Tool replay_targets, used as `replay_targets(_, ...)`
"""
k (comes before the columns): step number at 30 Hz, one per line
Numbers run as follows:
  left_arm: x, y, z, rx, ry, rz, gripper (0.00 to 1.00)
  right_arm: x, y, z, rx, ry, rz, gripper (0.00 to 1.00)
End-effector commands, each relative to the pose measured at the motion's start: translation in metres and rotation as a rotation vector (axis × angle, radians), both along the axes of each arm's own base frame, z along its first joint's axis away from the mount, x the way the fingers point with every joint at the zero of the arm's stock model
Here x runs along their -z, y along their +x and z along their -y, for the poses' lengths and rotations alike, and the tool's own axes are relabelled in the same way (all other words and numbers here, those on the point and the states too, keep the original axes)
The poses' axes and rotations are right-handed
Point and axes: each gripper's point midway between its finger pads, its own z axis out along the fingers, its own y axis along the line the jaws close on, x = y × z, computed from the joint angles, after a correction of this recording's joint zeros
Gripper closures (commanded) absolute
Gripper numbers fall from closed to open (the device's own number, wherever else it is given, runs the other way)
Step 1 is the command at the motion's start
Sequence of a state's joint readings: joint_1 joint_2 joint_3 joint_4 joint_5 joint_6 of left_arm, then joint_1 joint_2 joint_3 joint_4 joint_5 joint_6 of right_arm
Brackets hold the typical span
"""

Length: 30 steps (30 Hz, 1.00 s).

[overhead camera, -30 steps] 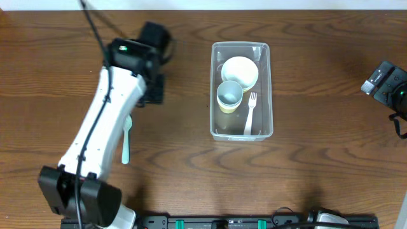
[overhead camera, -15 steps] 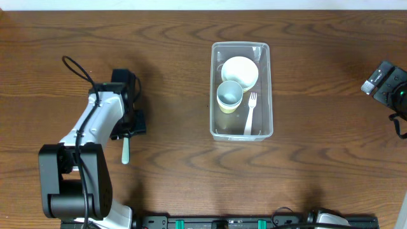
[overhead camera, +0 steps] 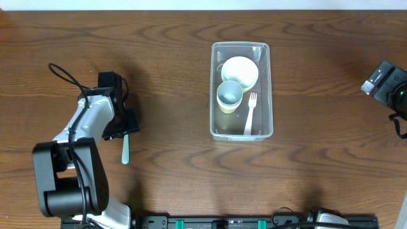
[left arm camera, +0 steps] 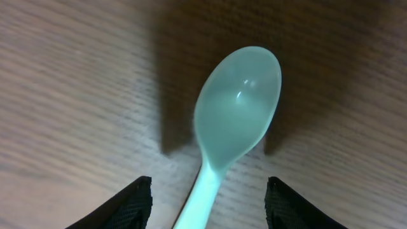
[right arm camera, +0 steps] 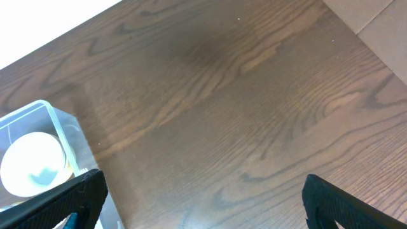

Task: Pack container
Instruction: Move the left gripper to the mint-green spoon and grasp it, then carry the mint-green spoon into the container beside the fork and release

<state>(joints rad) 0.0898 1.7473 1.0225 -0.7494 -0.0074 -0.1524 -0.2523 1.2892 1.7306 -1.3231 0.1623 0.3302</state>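
My left gripper needs to move down next and close on the narrow part of the spoon's handle just behind its bowl [left arm camera: 207,185], which is still below the gap between the open fingers.
The container [overhead camera: 265,89], a clear tub, stands at mid-table and holds a cream bowl [overhead camera: 240,72], a pale blue cup [overhead camera: 229,95] and a white fork [overhead camera: 250,113]. A mint-green spoon [overhead camera: 125,150] lies on the wood at the left. My left gripper [overhead camera: 124,127] hangs low over the spoon's bowl end. In the left wrist view the spoon [left arm camera: 238,111] lies flat and my left gripper [left arm camera: 208,194] is open, with the handle running between its fingers [left arm camera: 127,207] and gaps on both sides. My right gripper [overhead camera: 383,81] waits at the far right, open and holding nothing [right arm camera: 203,203].
Bare brown wood separates the spoon from the container. In the right wrist view a corner of the container [right arm camera: 54,117] with the bowl [right arm camera: 32,162] shows at the lower left. A black rail [overhead camera: 254,222] runs along the near table edge.
My left arm has pulled back from its far reach towards the near left. Its gripper now sits low over the spoon's bowl end. The right arm has not moved.
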Motion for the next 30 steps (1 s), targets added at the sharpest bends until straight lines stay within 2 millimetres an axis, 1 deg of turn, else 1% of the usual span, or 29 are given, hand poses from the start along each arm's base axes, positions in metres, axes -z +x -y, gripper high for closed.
replay_targets(1,0.01,-0.003,0.003,0.018,-0.023,-0.032,0.42,-0.002,-0.003,0.004,0.026,-0.003,0.007,0.01)
replay_targets(5,0.015,-0.005,0.003,0.017,-0.025,-0.05,0.44,-0.002,-0.003,0.004,0.026,-0.004,0.006,0.01)
replay_targets(8,0.015,-0.005,0.003,0.017,-0.025,-0.05,0.55,-0.002,-0.003,0.004,0.026,-0.003,0.007,0.01)
replay_targets(13,0.015,-0.007,0.004,0.017,-0.03,-0.056,0.75,-0.002,-0.003,0.004,0.027,-0.003,0.006,0.01)
replay_targets(15,0.015,-0.007,0.004,0.017,-0.033,-0.058,0.81,-0.002,-0.003,0.004,0.027,-0.003,0.006,0.01)
replay_targets(16,0.015,-0.008,0.005,0.017,-0.039,-0.06,0.82,-0.002,-0.003,0.004,0.027,-0.003,0.006,0.01)
replay_targets(17,0.015,-0.007,0.008,0.017,-0.053,-0.059,0.86,-0.002,-0.003,0.004,0.026,-0.004,0.006,0.01)
replay_targets(21,0.015,-0.008,0.013,0.016,-0.085,-0.06,0.93,-0.002,-0.003,0.004,0.027,-0.003,0.007,0.01)
replay_targets(25,0.013,-0.011,0.022,0.014,-0.137,-0.073,0.94,-0.002,-0.003,0.004,0.027,-0.004,0.006,0.01)
replay_targets(27,0.005,-0.01,0.029,0.013,-0.175,-0.081,0.94,-0.002,-0.003,0.004,0.026,-0.003,0.006,0.01)
replay_targets(30,-0.017,0.0,0.039,0.032,-0.215,-0.067,0.94,-0.002,-0.003,0.004,0.026,-0.003,0.006,0.01)
